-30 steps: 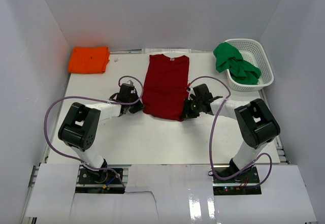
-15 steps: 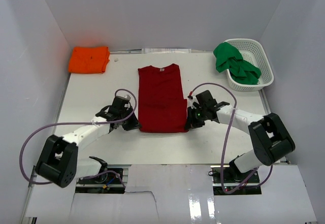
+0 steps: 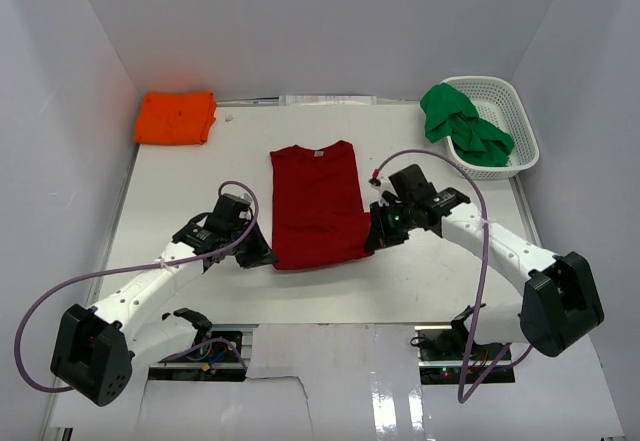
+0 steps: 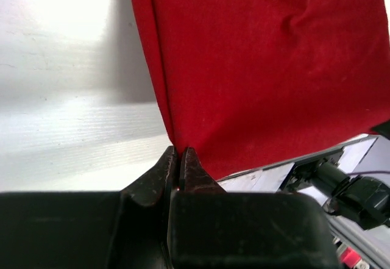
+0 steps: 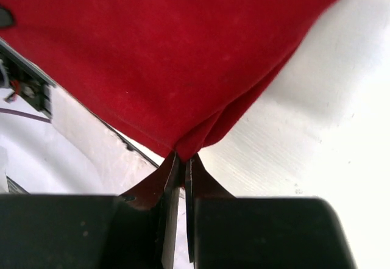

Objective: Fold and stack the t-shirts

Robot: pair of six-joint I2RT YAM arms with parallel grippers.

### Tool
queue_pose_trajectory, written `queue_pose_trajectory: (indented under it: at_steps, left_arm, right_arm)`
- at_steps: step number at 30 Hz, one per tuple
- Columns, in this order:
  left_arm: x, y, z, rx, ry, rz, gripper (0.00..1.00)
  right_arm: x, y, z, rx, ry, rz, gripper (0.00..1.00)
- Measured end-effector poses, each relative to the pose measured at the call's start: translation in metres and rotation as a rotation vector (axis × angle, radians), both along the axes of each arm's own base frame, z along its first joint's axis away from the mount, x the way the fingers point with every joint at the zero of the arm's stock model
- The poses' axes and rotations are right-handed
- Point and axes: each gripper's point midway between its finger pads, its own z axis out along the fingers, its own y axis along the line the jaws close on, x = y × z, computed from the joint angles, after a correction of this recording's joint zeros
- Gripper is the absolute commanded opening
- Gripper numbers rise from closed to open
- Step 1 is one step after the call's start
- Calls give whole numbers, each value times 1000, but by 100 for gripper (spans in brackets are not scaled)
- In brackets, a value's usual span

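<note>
My left gripper carries its pinched red t-shirt corner outward to the far shoulder corner nearer the orange t-shirt (image 3: 176,117) next and releases, as the red t-shirt's body still lies full length.
The dark red t-shirt (image 3: 316,204) lies lengthwise in the middle of the table, sleeves folded in, collar at the far end. My left gripper (image 3: 266,257) is shut on its near left corner (image 4: 178,149). My right gripper (image 3: 370,245) is shut on its near right corner (image 5: 184,155). In both wrist views the red cloth (image 4: 268,68) hangs up out of the pinched jaws. The orange t-shirt (image 3: 176,117) lies folded at the far left corner. The green t-shirt (image 3: 460,123) is crumpled in the basket, draped over its left rim.
The white lattice basket (image 3: 506,123) stands at the far right. White walls enclose the table on three sides. The table's near edge (image 3: 330,323) runs just behind both grippers, with the arm bases below it.
Both grippers have drawn the red shirt toward the near edge, holding its near corners; the collar end slid away from the back edge. Both arms drew back and rose, elbows high and wide.
</note>
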Motion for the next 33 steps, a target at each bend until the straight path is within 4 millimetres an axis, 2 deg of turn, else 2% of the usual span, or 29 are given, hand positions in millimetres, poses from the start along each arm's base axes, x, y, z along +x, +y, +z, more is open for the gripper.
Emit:
queue_pose_trajectory:
  at_steps: [4,8,13,18,24,33]
  left_arm:
    - [15,4,18,17,-30,51,0]
    - [45,9,39,36,-70,111,0]
    - [105,3,69,63,-141,161,0]
    - [154,-2,80,85,-180,197,0]
    - [190,3,76,123,-182,243,0]
    - [248,15,100,111,-245,320,0]
  right_arm:
    - [31,15,32,19,-81,14,8]
    - [60,28,47,15,-130,19,8]
    - [96,32,48,-12,-153,5,8]
    - [130,29,44,-40,-176,-16,8]
    - [169,28,46,-46,-210,-38,8]
    - [235,39,62,-8,-285,-72,8]
